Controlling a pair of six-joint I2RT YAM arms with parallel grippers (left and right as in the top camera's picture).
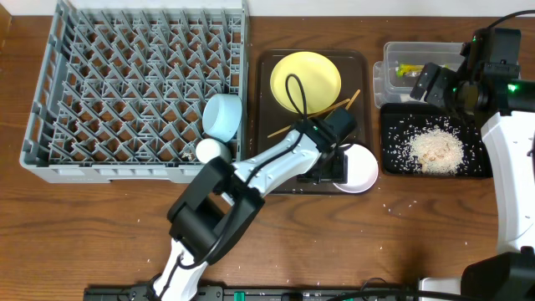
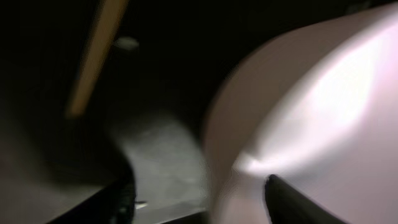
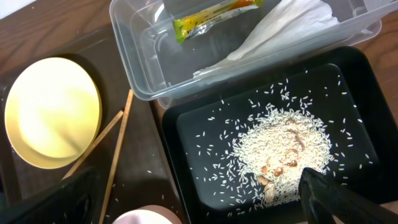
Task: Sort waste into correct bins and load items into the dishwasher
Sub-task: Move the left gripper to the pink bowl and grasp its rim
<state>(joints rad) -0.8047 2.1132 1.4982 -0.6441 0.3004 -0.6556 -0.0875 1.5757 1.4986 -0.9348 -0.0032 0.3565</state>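
The white bowl's rim [image 1: 341, 170] stands between my left gripper's fingers, so next my left gripper stays at the white bowl's side facing the rack and closes.
My left gripper [image 1: 338, 161] reaches over the brown serving tray to the white bowl [image 1: 359, 170]. In the left wrist view its jaws [image 2: 199, 186] stand apart astride the bowl's rim [image 2: 224, 143], one finger [image 2: 292, 202] inside and one outside with a gap. The yellow plate [image 1: 306, 81] and two chopsticks [image 1: 322, 113] lie on that tray. The light blue bowl [image 1: 224, 114] and small white cup [image 1: 211, 150] sit at the grey dish rack's [image 1: 50, 125] right edge. My right gripper [image 3: 202, 205] hangs open over the black tray [image 3: 186, 143], which holds rice scraps [image 3: 280, 149]. The clear tub [image 3: 137, 68] holds the wrapper [image 3: 211, 15] and napkin [image 3: 280, 28].
The brown serving tray [image 1: 272, 180] lies between the rack and the two bins. A few stray rice grains lie on the wooden table [image 1: 418, 226] near its front. The right arm's white body [image 1: 510, 176] stands along the table's right edge.
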